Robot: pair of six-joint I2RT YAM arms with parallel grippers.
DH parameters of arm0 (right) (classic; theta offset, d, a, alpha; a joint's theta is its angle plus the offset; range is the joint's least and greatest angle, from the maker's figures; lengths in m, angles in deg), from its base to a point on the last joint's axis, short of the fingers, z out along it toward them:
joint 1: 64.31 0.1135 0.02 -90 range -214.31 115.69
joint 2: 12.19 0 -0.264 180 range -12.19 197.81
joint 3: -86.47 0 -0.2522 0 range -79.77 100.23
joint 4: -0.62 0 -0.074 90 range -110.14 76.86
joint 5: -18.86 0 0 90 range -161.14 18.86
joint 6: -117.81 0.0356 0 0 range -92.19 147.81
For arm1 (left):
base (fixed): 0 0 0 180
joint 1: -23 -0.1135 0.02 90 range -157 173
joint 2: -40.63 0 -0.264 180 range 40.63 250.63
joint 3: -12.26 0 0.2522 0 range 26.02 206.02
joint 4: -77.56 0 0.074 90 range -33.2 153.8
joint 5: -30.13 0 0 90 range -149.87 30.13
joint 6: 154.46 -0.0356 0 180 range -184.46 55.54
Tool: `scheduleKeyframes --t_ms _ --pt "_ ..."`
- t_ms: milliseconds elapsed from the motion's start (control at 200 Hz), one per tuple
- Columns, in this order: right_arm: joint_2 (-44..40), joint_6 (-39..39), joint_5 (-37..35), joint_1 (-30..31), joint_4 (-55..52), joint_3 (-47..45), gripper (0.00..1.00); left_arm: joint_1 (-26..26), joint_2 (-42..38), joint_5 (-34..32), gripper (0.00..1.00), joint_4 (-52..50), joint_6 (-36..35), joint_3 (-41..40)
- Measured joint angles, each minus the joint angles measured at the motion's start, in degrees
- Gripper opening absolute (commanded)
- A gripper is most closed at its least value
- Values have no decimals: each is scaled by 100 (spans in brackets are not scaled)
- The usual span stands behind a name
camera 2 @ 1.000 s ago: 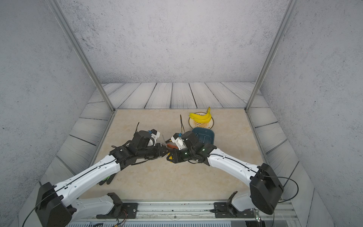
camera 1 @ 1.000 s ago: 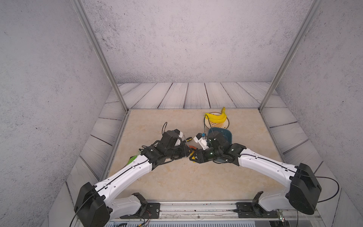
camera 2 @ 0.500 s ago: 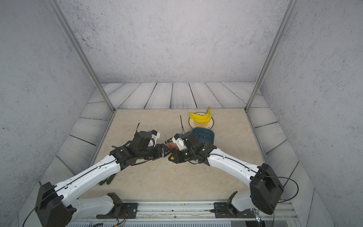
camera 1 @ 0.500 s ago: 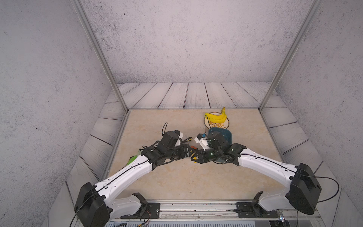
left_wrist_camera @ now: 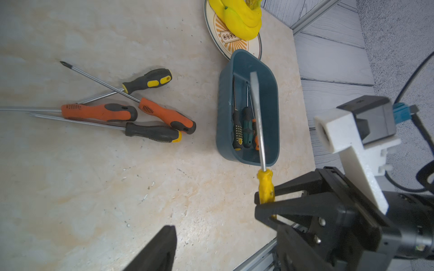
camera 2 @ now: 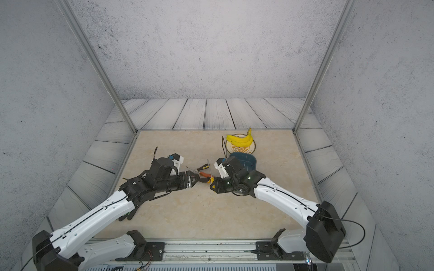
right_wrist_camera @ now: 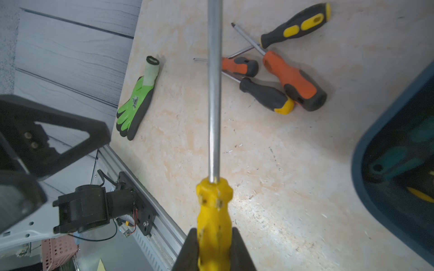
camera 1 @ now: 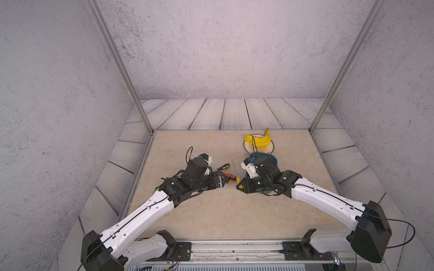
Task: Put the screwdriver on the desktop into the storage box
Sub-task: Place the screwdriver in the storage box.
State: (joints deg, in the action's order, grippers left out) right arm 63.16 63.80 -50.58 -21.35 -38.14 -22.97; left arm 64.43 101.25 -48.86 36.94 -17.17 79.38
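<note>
My right gripper is holding the screwdriver and next needs to swing over the teal storage box's near end (right_wrist_camera: 402, 173), go down and let go of it beside the screwdriver handles, as they already rest there.
A yellow-handled screwdriver (right_wrist_camera: 215, 220) with a long steel shaft is held above the desktop (camera 1: 211, 215) by its handle. My right gripper (right_wrist_camera: 215, 248) is shut on it, as both top views (camera 1: 238, 184) (camera 2: 212, 184) also show. My left gripper (camera 1: 228, 179) (camera 2: 202, 179) is open just left of that handle and holds nothing. Both of its fingers (left_wrist_camera: 159, 251) show in the left wrist view. The teal storage box (left_wrist_camera: 223, 105) (camera 1: 273, 157) lies behind the right wrist with a few screwdrivers inside. Several orange and black screwdrivers (left_wrist_camera: 98, 112) (right_wrist_camera: 293, 82) lie on the desktop.
A patterned plate (camera 1: 270, 149) with bananas (camera 1: 257, 140) sits behind the storage box. A green and grey glove (right_wrist_camera: 138, 98) lies near the desktop's left edge, under the left arm. A metal rail (camera 1: 234, 248) runs along the front edge.
My left gripper has opened and let go of the yellow screwdriver, drawing back a little to the left. The right gripper keeps hold of the handle.
</note>
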Motion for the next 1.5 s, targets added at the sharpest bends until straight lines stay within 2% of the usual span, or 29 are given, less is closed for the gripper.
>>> scheduleKeyframes --t_ms 215,465,751,1161,1501 --pt "-264 4 -236 -452 -315 -96 6 0 -192 -144 73 -129 -15 -28" --pt "-538 114 -610 -1257 -669 -205 6 0 -273 -184 73 -232 -13 -195" --pt "-509 223 -1019 -1923 -979 -251 7 0 -435 -221 72 -291 33 -461" --pt "920 140 -1198 -2249 -1198 7 9 -4 -470 -247 71 -289 85 -643" --pt "1399 129 -1508 -2291 -1191 291 13 -15 -597 -282 71 -291 186 -776"
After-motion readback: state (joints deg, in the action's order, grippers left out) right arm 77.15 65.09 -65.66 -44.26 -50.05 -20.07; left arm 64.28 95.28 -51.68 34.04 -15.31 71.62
